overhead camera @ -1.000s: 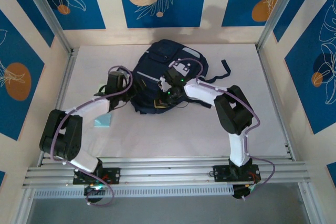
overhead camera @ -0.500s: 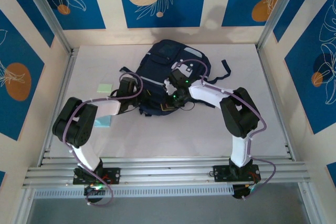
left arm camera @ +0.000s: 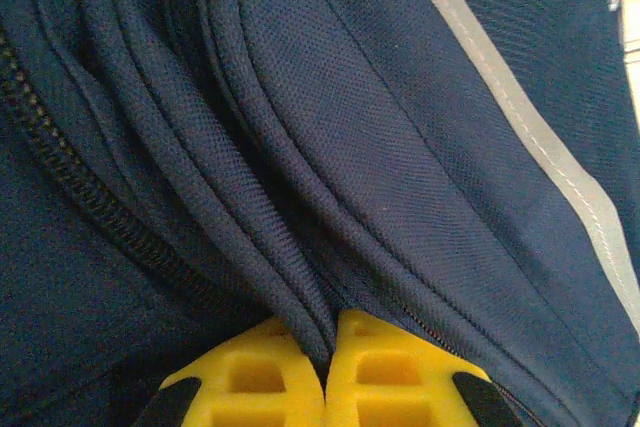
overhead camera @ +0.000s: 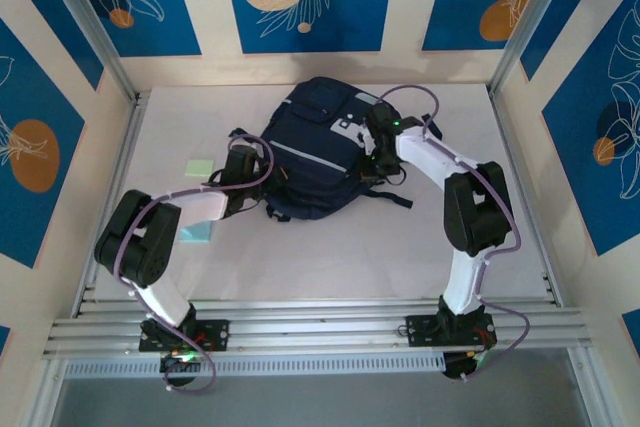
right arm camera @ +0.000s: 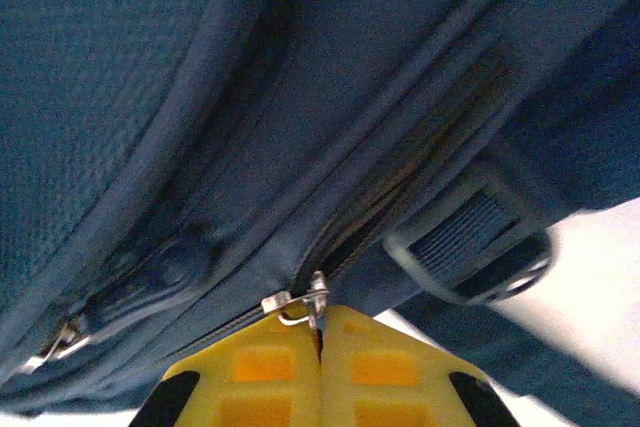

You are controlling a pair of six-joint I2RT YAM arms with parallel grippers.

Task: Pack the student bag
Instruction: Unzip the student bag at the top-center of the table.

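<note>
The zipper is still closed past its metal pull, so the robot's right gripper should next draw outward along the seam to the zipper's far end and let go of the pull.
The student bag, a dark navy backpack with a pale stripe, lies in the middle of the table. My left gripper is at its left side; in the left wrist view its yellow fingers are shut on a fold of the bag's fabric beside a zipper line. My right gripper is at the bag's right side. Its yellow fingertips are shut on a metal zipper pull on the bag's seam.
A pale green pad and a light blue pad lie on the table left of the bag. A black strap trails off the bag's right side; a buckle hangs near the right gripper. Walls enclose the table.
The left gripper moved in to the bag's left edge and shut on its fabric. The right gripper travelled from the bag's lower middle round to its right side, and the opening drew shut.
</note>
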